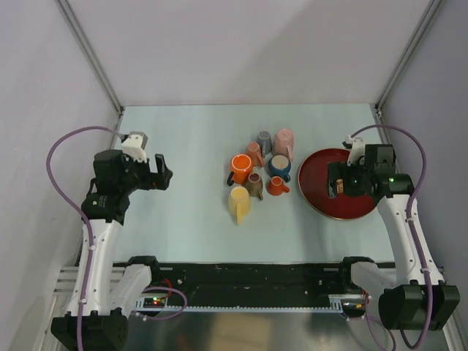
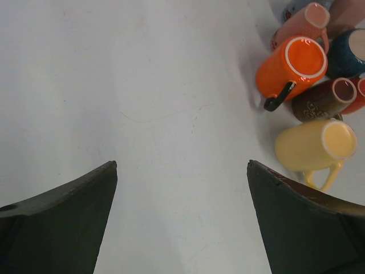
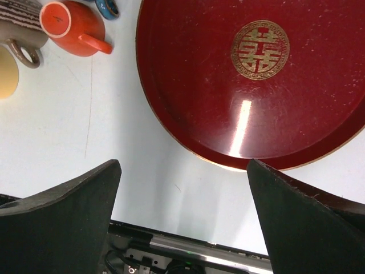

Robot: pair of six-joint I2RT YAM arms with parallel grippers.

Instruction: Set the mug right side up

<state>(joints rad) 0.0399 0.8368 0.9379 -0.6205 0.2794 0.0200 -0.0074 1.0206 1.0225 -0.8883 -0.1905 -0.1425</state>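
I will next move my right gripper to the left in the top view and down onto the yellow mug's handle [image 1: 239, 214], as the mug's closed bottom faces up.
Several mugs stand in a cluster mid-table: an orange mug [image 1: 239, 168], a yellow mug [image 1: 239, 202], a brown mug [image 1: 254, 186], a small red mug [image 1: 276, 186], a blue mug [image 1: 278, 167], a salmon mug [image 1: 254, 152], a grey mug [image 1: 264, 140] and a tall pink mug [image 1: 284, 142] whose top looks closed, as if inverted. My left gripper [image 1: 161, 175] is open and empty, well left of the cluster; its wrist view shows the orange mug [image 2: 292, 64] and yellow mug [image 2: 313, 145] at upper right. My right gripper [image 1: 335, 183] is open and empty above the red tray's left part.
A round red tray [image 1: 322, 164] with a gold emblem lies right of the mugs; it also shows in the right wrist view [image 3: 194, 85]. The black rail [image 3: 171, 248] runs along the table's near edge. Grey walls stand on three sides.
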